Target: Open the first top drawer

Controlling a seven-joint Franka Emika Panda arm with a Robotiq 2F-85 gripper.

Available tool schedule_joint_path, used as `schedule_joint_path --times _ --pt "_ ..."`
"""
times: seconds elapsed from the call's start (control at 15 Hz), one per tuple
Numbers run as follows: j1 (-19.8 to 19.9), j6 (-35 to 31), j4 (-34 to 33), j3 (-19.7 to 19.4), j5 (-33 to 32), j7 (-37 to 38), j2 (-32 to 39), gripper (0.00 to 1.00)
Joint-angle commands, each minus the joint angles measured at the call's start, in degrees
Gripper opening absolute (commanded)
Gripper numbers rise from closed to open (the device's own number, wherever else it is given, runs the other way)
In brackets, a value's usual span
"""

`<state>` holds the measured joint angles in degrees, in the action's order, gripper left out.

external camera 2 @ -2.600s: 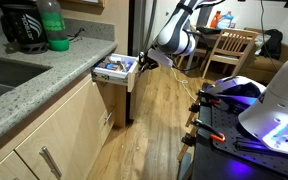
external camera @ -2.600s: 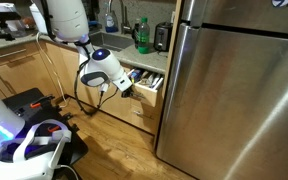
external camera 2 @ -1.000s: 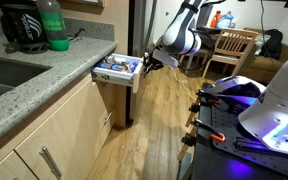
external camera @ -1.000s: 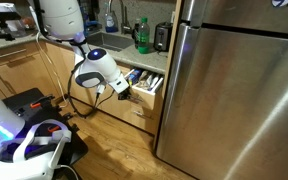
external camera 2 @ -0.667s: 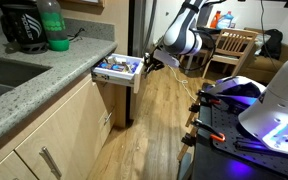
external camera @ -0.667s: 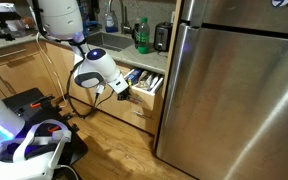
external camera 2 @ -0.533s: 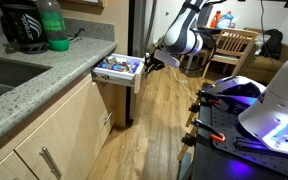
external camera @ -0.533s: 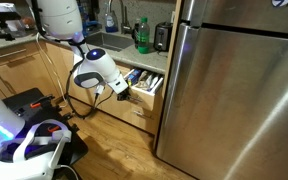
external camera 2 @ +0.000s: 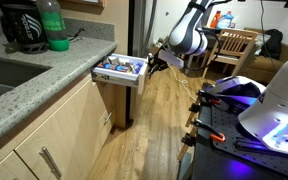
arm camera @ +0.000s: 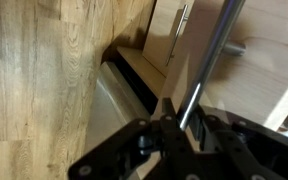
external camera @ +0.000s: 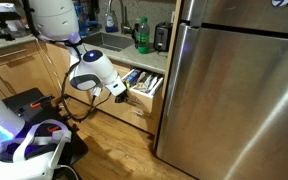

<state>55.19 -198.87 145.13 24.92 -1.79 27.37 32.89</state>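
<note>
I will pull my gripper back a little toward my base with the metal bar handle, then open it to release, since the drawer is already pulled out.
The first top drawer [external camera: 147, 87] is a narrow light-wood drawer next to the fridge. It stands pulled out and shows blue boxes and packets in its pale interior in both exterior views [external camera 2: 120, 69]. My gripper [external camera: 126, 91] is at the drawer's front, also in an exterior view [external camera 2: 153, 64]. In the wrist view the gripper [arm camera: 184, 122] is shut on the drawer's metal bar handle [arm camera: 212, 55], which runs between the two fingers.
A steel fridge [external camera: 234, 90] stands right beside the drawer. A green bottle [external camera 2: 52, 25] and a dark appliance sit on the granite counter [external camera 2: 29, 95]. Wooden chairs [external camera 2: 234, 48] stand behind the arm. Wood floor [external camera 2: 149, 130] lies below.
The gripper has moved away from the cabinet with the handle in it, and the drawer has slid further out.
</note>
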Motion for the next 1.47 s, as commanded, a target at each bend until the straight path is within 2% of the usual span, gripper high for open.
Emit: schedule_joint_path --times 0.0,0.4,0.47,0.53,0.8,0.87,1.2,1.27,1.4 --pt "3.54 0.0 4.68 2.38 -2.88 -1.22 -0.92 0.05" --pt "9.24 0.03 6.38 5.42 -5.91 -1.11 -1.64 0.05" --pt "6.63 0.06 2.66 3.02 -3.2 -0.55 -0.32 0.05" --pt "6.97 0.1 2.64 3.0 -3.14 -0.56 -0.31 0.19" --pt "6.65 0.2 2.45 2.95 -2.84 -0.55 -0.29 0.19" --pt "7.36 0.2 2.64 3.47 -3.23 -0.44 -0.37 0.05" --pt "8.78 0.24 3.18 4.34 -4.11 -0.55 -0.9 0.05" --pt "9.13 0.25 3.3 4.53 -4.3 -0.56 -1.01 0.1" --pt "10.33 0.28 3.67 5.22 -4.87 -0.54 -1.31 0.12"
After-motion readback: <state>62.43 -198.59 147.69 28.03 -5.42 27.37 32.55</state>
